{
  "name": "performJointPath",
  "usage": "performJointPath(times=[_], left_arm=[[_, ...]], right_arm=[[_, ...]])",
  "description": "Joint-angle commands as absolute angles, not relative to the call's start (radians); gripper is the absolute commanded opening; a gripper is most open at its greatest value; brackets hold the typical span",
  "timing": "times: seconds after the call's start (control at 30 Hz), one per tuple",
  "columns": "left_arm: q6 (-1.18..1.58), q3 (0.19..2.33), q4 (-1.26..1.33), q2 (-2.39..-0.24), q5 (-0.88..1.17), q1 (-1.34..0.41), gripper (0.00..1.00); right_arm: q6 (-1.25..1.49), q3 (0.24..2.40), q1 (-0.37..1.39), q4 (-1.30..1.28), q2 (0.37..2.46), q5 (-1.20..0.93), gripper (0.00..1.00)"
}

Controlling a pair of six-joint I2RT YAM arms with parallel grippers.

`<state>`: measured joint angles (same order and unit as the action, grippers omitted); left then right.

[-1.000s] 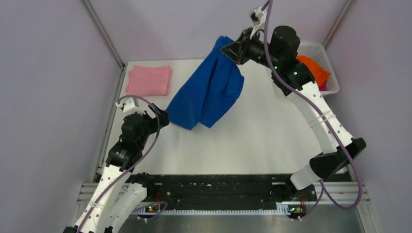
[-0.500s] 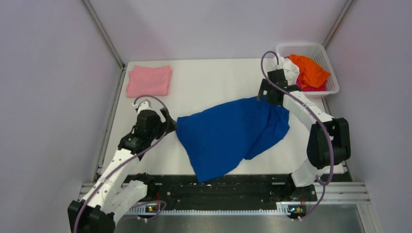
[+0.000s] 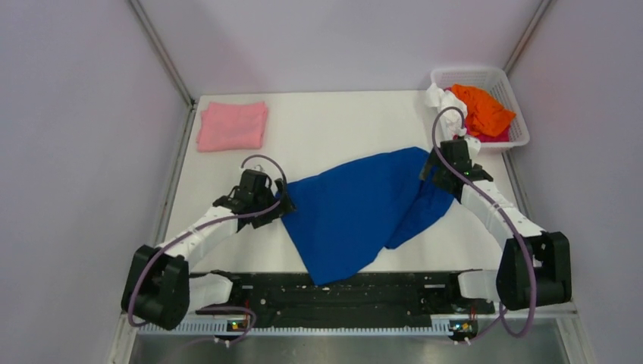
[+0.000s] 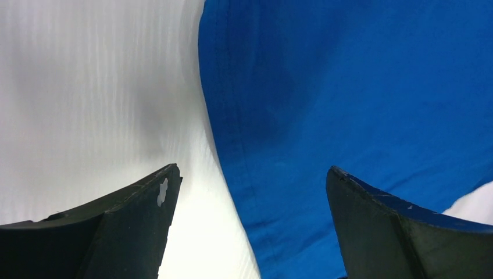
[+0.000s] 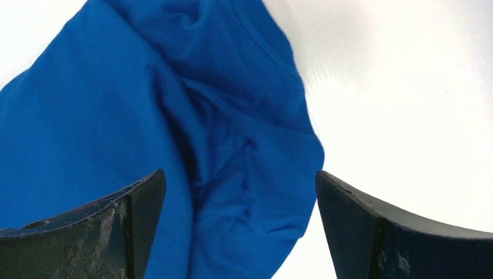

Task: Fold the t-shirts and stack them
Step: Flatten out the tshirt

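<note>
I will lower my left gripper onto the royal blue t-shirt's hem and close there, as it already runs between the open fingers.
A royal blue t-shirt [image 3: 364,208] lies spread and rumpled across the middle of the white table, its print not showing. My left gripper [image 3: 282,203] is open at the shirt's left hem [image 4: 232,139], jaws wide, one on each side of the hem. At the shirt's bunched right end [image 5: 232,192] my right gripper [image 3: 429,173] is open too and grips nothing. A folded pink t-shirt [image 3: 233,126] rests at the far left corner. Orange [image 3: 482,108], white [image 3: 440,97] and magenta [image 3: 497,136] t-shirts fill the basket.
The white mesh basket [image 3: 518,141] stands at the table's far right corner. A black rail [image 3: 349,292] runs along the near edge between the arm bases. Grey walls and metal posts close in the table on three sides.
The right gripper came down from high at the back, let go of the blue shirt and opened. The shirt dropped flat onto the table. The left arm came down to the shirt's left hem.
</note>
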<state>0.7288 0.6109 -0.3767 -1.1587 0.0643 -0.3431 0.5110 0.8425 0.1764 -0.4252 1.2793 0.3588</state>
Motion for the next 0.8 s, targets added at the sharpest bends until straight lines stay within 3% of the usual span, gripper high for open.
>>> performJointPath(times=[0.0, 0.17, 0.33, 0.43, 0.47, 0.5, 0.53, 0.57, 0.67, 0.77], left_arm=[[0.749, 0.637, -0.212, -1.280, 0.044, -0.348, 0.99], [0.740, 0.720, -0.146, -1.435, 0.017, -0.349, 0.96], [0.744, 0.812, -0.109, -1.581, 0.052, -0.350, 0.81], [0.742, 0.870, -0.108, -1.666, 0.064, -0.358, 0.62], [0.738, 0.888, -0.109, -1.688, 0.070, -0.361, 0.53], [0.734, 0.907, -0.113, -1.708, 0.076, -0.364, 0.38], [0.733, 0.927, -0.125, -1.721, 0.075, -0.364, 0.15], [0.731, 0.945, -0.138, -1.730, 0.069, -0.365, 0.01], [0.703, 0.986, -0.161, -1.701, 0.032, -0.364, 0.00], [0.661, 1.025, -0.185, -1.620, -0.049, -0.365, 0.00]], right_arm=[[0.425, 0.827, 0.113, -0.203, 1.324, 0.210, 0.97], [0.306, 0.920, 0.093, -0.153, 1.495, 0.196, 0.95], [0.279, 0.997, 0.075, -0.142, 1.609, 0.218, 0.90], [0.289, 0.995, 0.067, -0.122, 1.635, 0.210, 0.85], [0.291, 0.989, 0.065, -0.112, 1.642, 0.201, 0.83], [0.296, 0.985, 0.063, -0.099, 1.649, 0.189, 0.80], [0.297, 0.979, 0.061, -0.087, 1.657, 0.175, 0.73], [0.297, 0.977, 0.061, -0.083, 1.665, 0.163, 0.65], [0.292, 0.962, 0.061, -0.039, 1.668, 0.137, 0.28], [0.290, 0.952, 0.061, -0.013, 1.628, 0.149, 0.03]])
